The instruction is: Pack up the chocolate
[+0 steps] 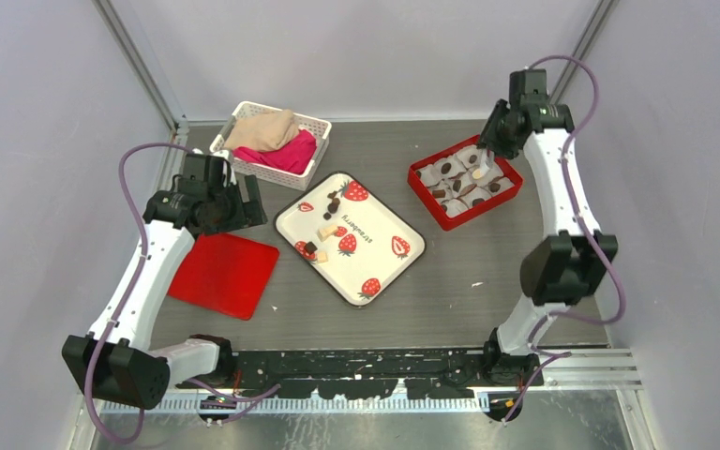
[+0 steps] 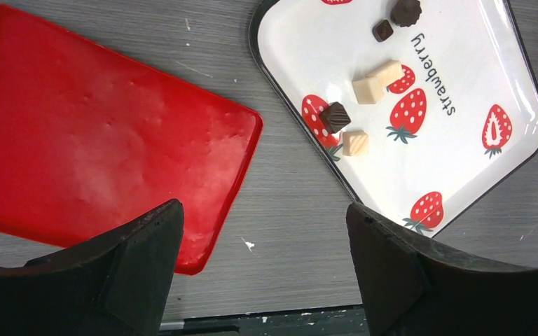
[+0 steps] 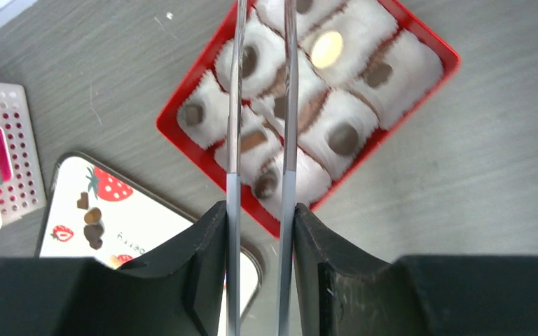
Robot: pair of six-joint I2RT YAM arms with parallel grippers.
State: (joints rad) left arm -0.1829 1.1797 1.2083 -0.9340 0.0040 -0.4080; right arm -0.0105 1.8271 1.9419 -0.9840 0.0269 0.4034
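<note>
My right gripper draws back from the red box [image 1: 450,220] next, lowers to the bare tabletop and releases the tongs, since the paper cups already hold chocolate.
Dark chocolate [image 2: 335,117] pieces and a few pale ones [image 2: 376,80] lie on the strawberry-print tray [image 1: 389,267]. More chocolate [image 3: 343,138] sits in white paper cups inside the red box [image 1: 450,220]. My right gripper [image 3: 259,210] is shut on the two metal arms of the tongs [image 3: 232,140], which reach over the box. The tong tips run out of the wrist view. My left gripper [image 2: 263,210] hangs open and empty above the table, between the red lid [image 2: 98,140] and the tray [image 2: 462,63].
A white basket [image 1: 272,141] with beige and pink cloth stands at the back left. The flat red lid [image 1: 223,274] lies left of the tray. Grey walls close in the table on three sides.
</note>
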